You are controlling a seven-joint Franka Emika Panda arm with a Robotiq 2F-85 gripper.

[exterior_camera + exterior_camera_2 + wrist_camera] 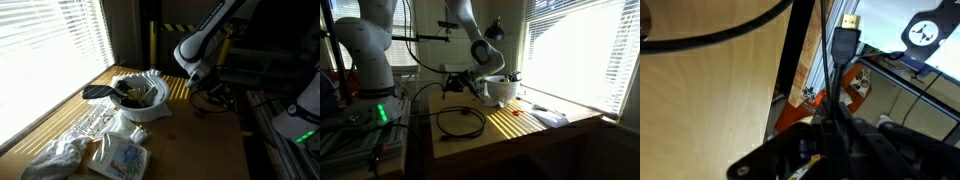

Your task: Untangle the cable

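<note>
The plug is hanging beyond the table, so my gripper will next go down and in from the table's edge, over the arc of cable on the table, and let go of the cable's end.
A black cable lies in a loose loop point(440, 122) on the wooden table point(510, 135). One end rises to my gripper point(457, 85), which hangs low over the table's edge. In the wrist view my gripper point(830, 135) is shut on the black cable point(837, 70), which ends in a gold plug point(848, 20). Another stretch of the cable point(710, 36) arcs across the tabletop. In an exterior view the gripper point(204, 88) is beside the white bowl, with the cable point(212, 103) dangling under it.
A white bowl point(140, 102) holding dark items stands near the window, and also shows in an exterior view point(498, 90). A white cloth point(60, 155) and a book point(120, 158) lie at the table's front. A small red object point(172, 132) lies on the table. Equipment point(925, 35) stands beyond the table's edge.
</note>
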